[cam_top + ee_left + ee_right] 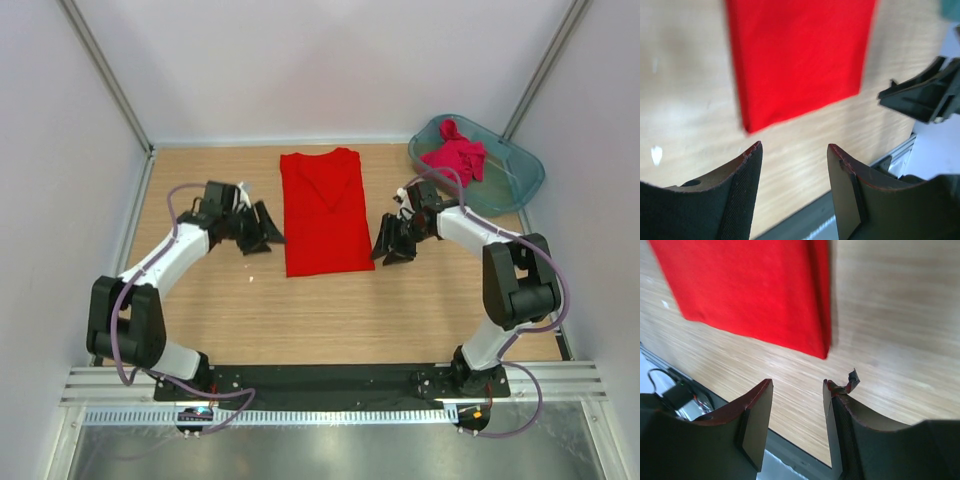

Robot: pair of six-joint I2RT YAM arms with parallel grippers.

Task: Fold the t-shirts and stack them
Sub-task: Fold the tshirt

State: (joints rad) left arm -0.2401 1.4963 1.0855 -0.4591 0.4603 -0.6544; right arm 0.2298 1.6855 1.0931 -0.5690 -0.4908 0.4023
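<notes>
My right gripper lowers with a turn next onto the red t-shirt's near corner on the tub's side, since that corner lies below on the tabletop.
A bright red t-shirt lies flat in the middle of the table, folded lengthwise into a tall rectangle. Its near end shows in the left wrist view and the right wrist view. A darker crimson-pink t-shirt lies crumpled in the teal tub at the back right. My left gripper is open and empty just left of the red shirt; it also shows in the left wrist view. My right gripper is open and empty just right of it; it also shows in the right wrist view.
The tub stands in the back right corner by the wall. A small white speck lies on the wood near the left gripper. A torn strip of tape sticks up from my right gripper's finger. A black rail runs along the near edge.
</notes>
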